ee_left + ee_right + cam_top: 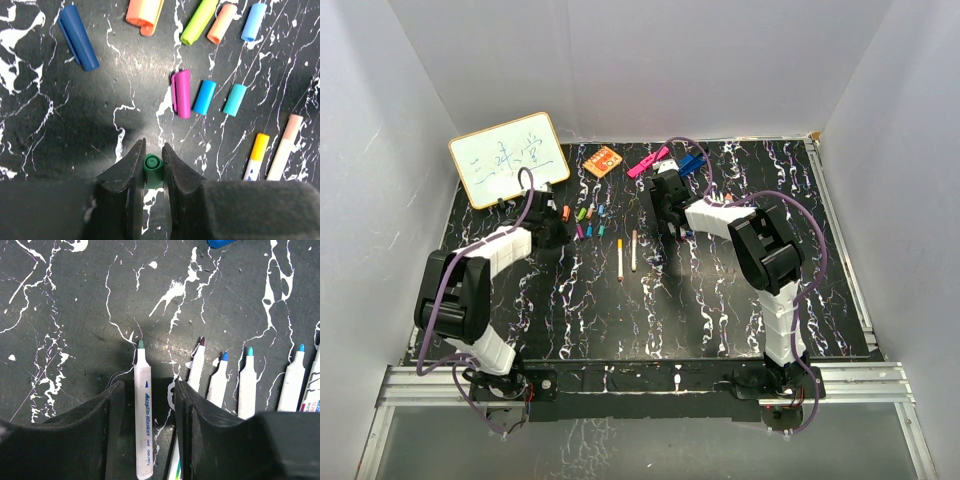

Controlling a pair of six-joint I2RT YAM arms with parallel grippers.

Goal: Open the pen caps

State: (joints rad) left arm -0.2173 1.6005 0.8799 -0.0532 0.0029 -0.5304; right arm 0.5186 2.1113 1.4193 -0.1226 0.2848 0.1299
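I should next lower my left gripper outward, then release the dark green cap (pixel 152 169) on the bare table beside the magenta cap.
My left gripper (pixel 152 148) is shut on a small dark green pen cap (pixel 152 169), held just above the black marbled table. Loose caps lie ahead of it: dark blue (pixel 78 37), orange (pixel 143 15), lime (pixel 198 21), peach (pixel 221 23), light blue (pixel 253 21), magenta (pixel 181 93), blue (pixel 204 97) and teal (pixel 234 99). Two capped pens, yellow (pixel 257 155) and pale pink (pixel 285 147), lie to the right. My right gripper (pixel 148 387) is open, its jaws either side of an uncapped green-tipped white marker (pixel 143 415) lying on the table. Several uncapped markers (pixel 218 382) lie beside it.
In the top view, a whiteboard (pixel 508 158) leans at the back left. An orange card (pixel 603 161), a pink highlighter (pixel 645 164) and a blue clip tool (pixel 690 163) lie at the back. The two capped pens (pixel 627 255) lie between the arms.
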